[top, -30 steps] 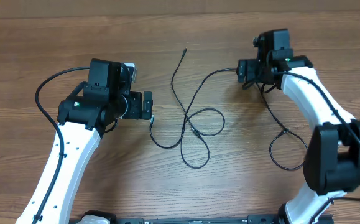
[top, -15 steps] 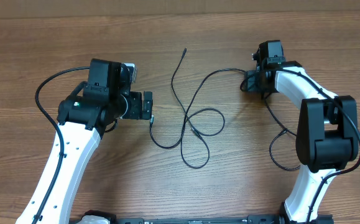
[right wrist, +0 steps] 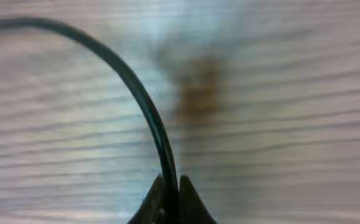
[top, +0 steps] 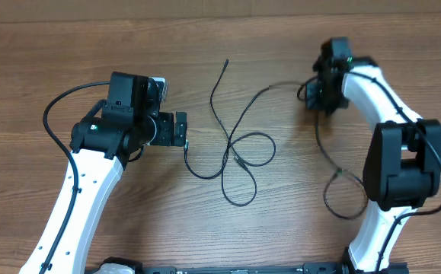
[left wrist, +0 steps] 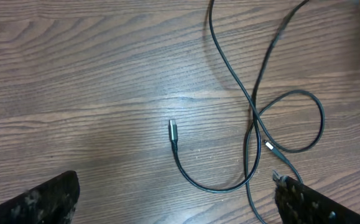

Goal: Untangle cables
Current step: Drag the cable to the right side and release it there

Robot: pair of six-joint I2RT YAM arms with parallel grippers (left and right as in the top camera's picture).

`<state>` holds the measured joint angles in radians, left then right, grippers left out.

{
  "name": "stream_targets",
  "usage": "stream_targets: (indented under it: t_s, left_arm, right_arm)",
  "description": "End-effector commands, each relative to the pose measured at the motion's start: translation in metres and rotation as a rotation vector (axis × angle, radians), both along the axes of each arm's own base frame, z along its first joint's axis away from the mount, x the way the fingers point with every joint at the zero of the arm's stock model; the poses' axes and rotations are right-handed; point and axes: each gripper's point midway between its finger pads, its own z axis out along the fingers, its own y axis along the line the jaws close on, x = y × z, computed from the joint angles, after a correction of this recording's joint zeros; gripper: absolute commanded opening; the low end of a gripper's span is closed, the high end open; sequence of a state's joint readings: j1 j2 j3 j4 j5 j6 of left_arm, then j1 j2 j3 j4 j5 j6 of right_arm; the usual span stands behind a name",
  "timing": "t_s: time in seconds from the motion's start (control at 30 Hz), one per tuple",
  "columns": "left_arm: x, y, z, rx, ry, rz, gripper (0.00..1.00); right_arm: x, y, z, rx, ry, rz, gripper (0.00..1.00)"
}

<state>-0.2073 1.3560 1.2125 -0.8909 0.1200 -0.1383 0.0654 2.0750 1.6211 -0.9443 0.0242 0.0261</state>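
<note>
Bare wood lies to the right in the overhead view, so my right gripper needs to carry the cable there, away from the tangle, and release it.
Thin black cables (top: 231, 144) lie crossed and looped in the middle of the wooden table, one tip at the far end (top: 227, 62). In the left wrist view a silver plug (left wrist: 172, 129) ends one cable, and a loop (left wrist: 319, 121) lies to its right. My left gripper (top: 182, 129) (left wrist: 176, 208) stands open just left of that plug, nothing between its fingers (left wrist: 43, 199). My right gripper (top: 317, 97) (right wrist: 169, 202) is shut on a cable (right wrist: 136, 87), pinched between the fingertips. That cable (top: 270, 87) runs left from it toward the tangle.
A thicker black wire (top: 334, 194) belonging to the right arm loops over the table at the right. A similar wire (top: 49, 114) arcs beside the left arm. The table's far edge (top: 220, 15) runs along the top.
My right gripper turned, came down and shut on the cable partway along. The right arm's own wire shifted. The left arm has not moved.
</note>
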Motion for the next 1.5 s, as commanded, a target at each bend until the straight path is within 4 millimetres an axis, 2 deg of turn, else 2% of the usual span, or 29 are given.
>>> stream_targets:
  t_s: [0.0,0.03,0.1,0.13,0.17,0.2,0.3,0.33,0.5,0.7,0.8,0.83,0.97,1.1,1.3,1.47]
  left_arm:
    - [0.003,0.000,0.002,-0.003,-0.008,-0.001,1.00]
    - [0.003,0.000,0.002,-0.003,-0.008,-0.001,1.00]
    - [0.003,0.000,0.002,-0.003,-0.008,-0.001,1.00]
    - [0.003,0.000,0.002,-0.003,-0.008,-0.001,1.00]
    - [0.003,0.000,0.002,-0.003,-0.008,-0.001,1.00]
    - [0.003,0.000,0.002,-0.003,-0.008,-0.001,1.00]
    - [0.003,0.000,0.002,-0.003,-0.008,-0.001,1.00]
    - [0.003,0.000,0.002,-0.003,-0.008,-0.001,1.00]
    - [0.003,0.000,0.002,-0.003,-0.008,-0.001,1.00]
    - [0.003,0.000,0.002,-0.003,-0.008,-0.001,1.00]
    - [0.003,0.000,0.002,-0.003,-0.008,-0.001,1.00]
    - [0.003,0.000,0.002,-0.003,-0.008,-0.001,1.00]
    - [0.003,0.000,0.002,-0.003,-0.008,-0.001,1.00]
    - [0.003,0.000,0.002,-0.003,-0.008,-0.001,1.00]
    - [0.003,0.000,0.002,-0.003,-0.008,-0.001,1.00]
    - [0.003,0.000,0.002,-0.003,-0.008,-0.001,1.00]
  right_arm:
    - [0.027,-0.017,0.117,-0.071,-0.237,-0.067,0.04]
    - [0.028,-0.018,0.160,-0.074,-0.307,-0.075,0.04]
    - [0.028,-0.018,0.196,-0.067,-0.376,-0.078,0.04]
    - [0.026,-0.019,0.227,-0.058,-0.440,-0.087,0.04]
    - [0.025,-0.019,0.238,-0.052,-0.465,-0.096,0.04]
    - [0.022,-0.019,0.262,-0.037,-0.516,-0.113,0.04]
    - [0.011,-0.019,0.321,-0.009,-0.652,-0.131,0.04]
    - [0.004,-0.019,0.348,0.000,-0.721,-0.133,0.04]
    - [-0.015,-0.028,0.402,-0.011,-0.879,-0.164,0.04]
    - [-0.014,-0.071,0.416,-0.143,-0.939,-0.303,0.04]
    - [-0.011,-0.092,0.419,-0.140,-0.963,-0.376,0.04]
    - [-0.010,-0.106,0.420,-0.124,-0.976,-0.443,0.04]
    - [-0.015,-0.147,0.417,-0.081,-0.990,-0.625,0.04]
    - [-0.019,-0.173,0.404,-0.082,-0.949,-0.689,0.04]
    - [-0.017,-0.175,0.390,-0.049,-0.900,-0.681,0.04]
    - [-0.016,-0.161,0.383,0.008,-0.863,-0.636,0.04]
